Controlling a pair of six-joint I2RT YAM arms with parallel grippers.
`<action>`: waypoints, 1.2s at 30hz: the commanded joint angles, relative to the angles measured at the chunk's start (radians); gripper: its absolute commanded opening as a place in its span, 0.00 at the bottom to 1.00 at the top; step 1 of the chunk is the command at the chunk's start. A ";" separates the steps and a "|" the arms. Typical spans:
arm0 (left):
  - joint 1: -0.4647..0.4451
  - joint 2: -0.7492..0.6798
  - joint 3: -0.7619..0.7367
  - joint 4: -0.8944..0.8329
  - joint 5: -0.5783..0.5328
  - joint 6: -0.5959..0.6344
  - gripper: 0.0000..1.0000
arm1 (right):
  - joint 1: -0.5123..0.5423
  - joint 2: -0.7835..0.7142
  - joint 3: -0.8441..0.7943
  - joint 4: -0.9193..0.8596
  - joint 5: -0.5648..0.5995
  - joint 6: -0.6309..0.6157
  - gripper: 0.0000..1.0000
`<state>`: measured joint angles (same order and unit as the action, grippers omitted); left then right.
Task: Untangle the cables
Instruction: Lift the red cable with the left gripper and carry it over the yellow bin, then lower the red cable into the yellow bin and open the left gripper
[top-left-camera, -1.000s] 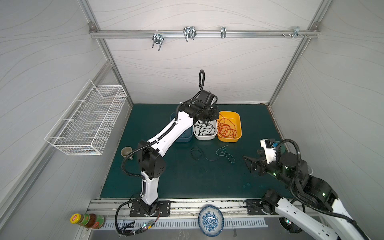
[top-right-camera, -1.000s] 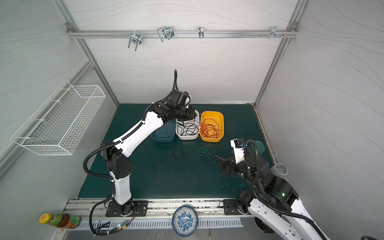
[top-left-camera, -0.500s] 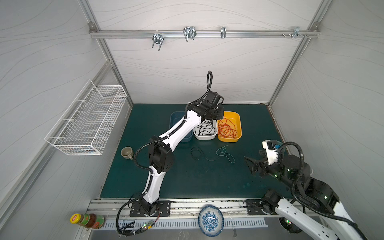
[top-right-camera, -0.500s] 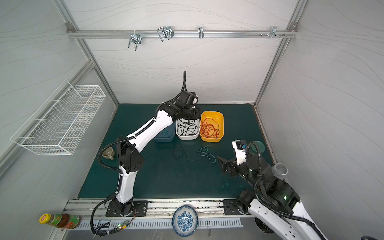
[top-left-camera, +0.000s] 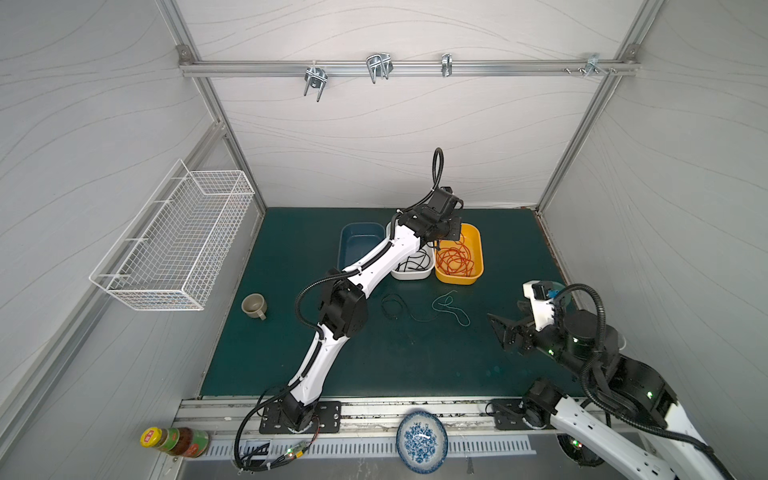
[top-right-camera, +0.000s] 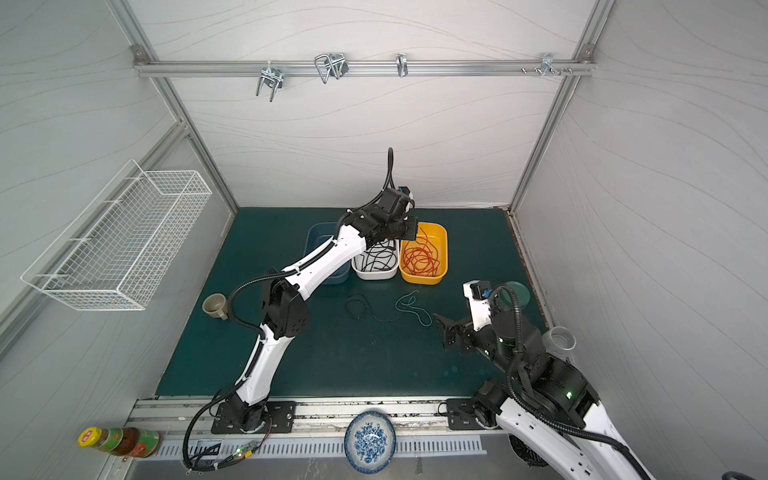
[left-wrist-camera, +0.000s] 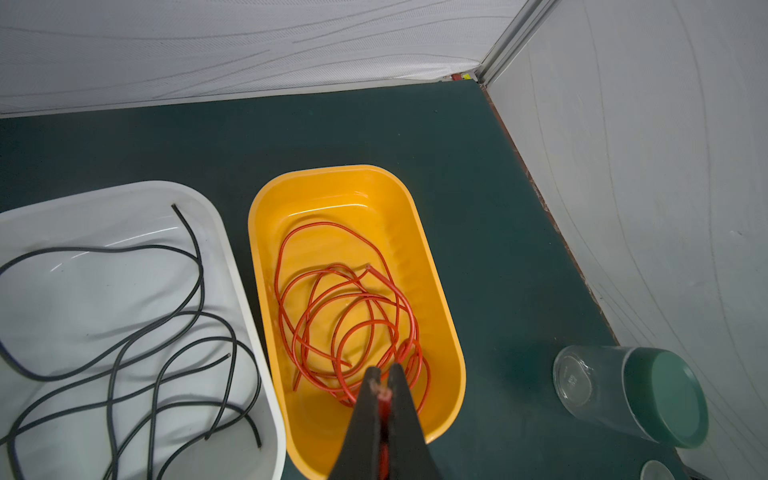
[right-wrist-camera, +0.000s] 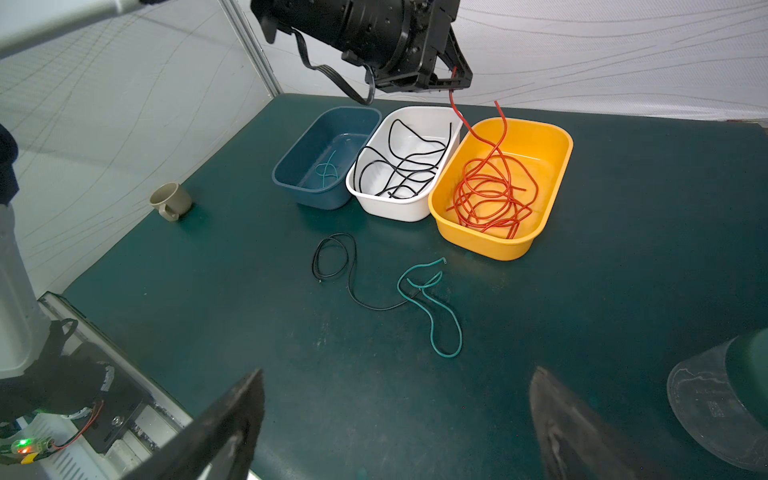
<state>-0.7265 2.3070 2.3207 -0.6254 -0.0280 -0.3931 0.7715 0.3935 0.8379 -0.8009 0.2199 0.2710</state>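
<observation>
I will next lower my left gripper into the yellow tub (right-wrist-camera: 557, 166) toward the red coils and let go of the cable end there, because the other red cables are already inside.
My left gripper (left-wrist-camera: 384, 374) is shut on the end of a red cable, which hangs down into the yellow tub (right-wrist-camera: 557, 166). It hovers above that tub's back-left corner in both top views (top-left-camera: 455, 230) (top-right-camera: 411, 230). The red cables (right-wrist-camera: 490, 195) lie coiled inside. Black cables (right-wrist-camera: 399, 166) fill the white tub (right-wrist-camera: 399, 210), and one teal cable (right-wrist-camera: 326, 170) lies in the blue tub (right-wrist-camera: 299, 162). On the mat a loose black cable (right-wrist-camera: 314, 261) crosses a loose teal cable (right-wrist-camera: 431, 332). My right gripper (right-wrist-camera: 399, 372) stands open and holds nothing, high above the mat, front right of them.
A beige cup (top-left-camera: 254, 306) stands on the mat's left side. A glass jar with a green lid (left-wrist-camera: 623, 390) stands by the right wall, with a clear cup (top-right-camera: 559, 338) near it. A wire basket (top-left-camera: 178, 237) hangs on the left wall. A patterned plate (top-left-camera: 422, 440) and a sauce bottle (top-left-camera: 174, 440) rest at the front rail.
My left gripper has swung right from above the white tub to above the yellow tub, still holding the red cable. The right arm has barely moved.
</observation>
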 joint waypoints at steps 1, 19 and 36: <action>-0.013 0.060 0.058 0.043 -0.043 0.025 0.00 | -0.015 -0.012 -0.012 0.023 -0.018 -0.021 0.99; -0.077 0.230 0.120 -0.020 -0.071 0.066 0.01 | -0.041 -0.006 -0.016 0.031 -0.050 -0.027 0.99; -0.075 0.147 0.124 -0.081 -0.033 0.131 0.46 | -0.041 -0.004 -0.017 0.030 -0.046 -0.027 0.99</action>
<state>-0.7998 2.5156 2.3928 -0.7055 -0.0704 -0.2844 0.7334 0.3935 0.8288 -0.7937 0.1745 0.2607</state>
